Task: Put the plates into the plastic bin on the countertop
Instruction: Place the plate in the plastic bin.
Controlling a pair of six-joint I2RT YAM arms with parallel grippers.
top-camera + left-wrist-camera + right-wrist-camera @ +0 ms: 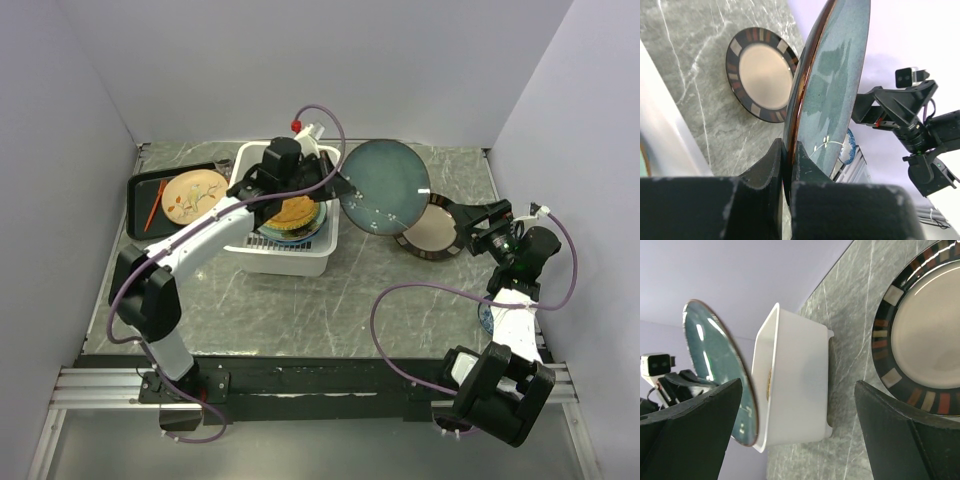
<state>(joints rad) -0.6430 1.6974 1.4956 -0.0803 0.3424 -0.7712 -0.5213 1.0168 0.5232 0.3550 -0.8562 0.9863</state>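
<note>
My left gripper moves to the left in the top view and down next, and releases on top of the yellow plate (296, 212). The teal plate (386, 185) hangs beside the bin.
My left gripper (336, 181) (788, 155) is shut on the rim of the large dark teal plate (386, 185) (835, 75) (715, 365), holding it tilted in the air just right of the white plastic bin (283, 255) (795, 385). A stack of plates lies in the bin, topped by a yellow woven-look one (295, 213). The tan dark-rimmed plate (432, 232) (762, 72) (925, 340) lies flat on the countertop (330, 300). Beside it my right gripper (468, 224) (799, 390) stands wide open and holds nothing. A blue plate (485, 318) (850, 147) peeks out from under the right arm.
A flat black tray (140, 185) at the back left holds an orange dotted plate (193, 195) and a thin orange stick (152, 206). Walls close in the counter on the left, back and right.
</note>
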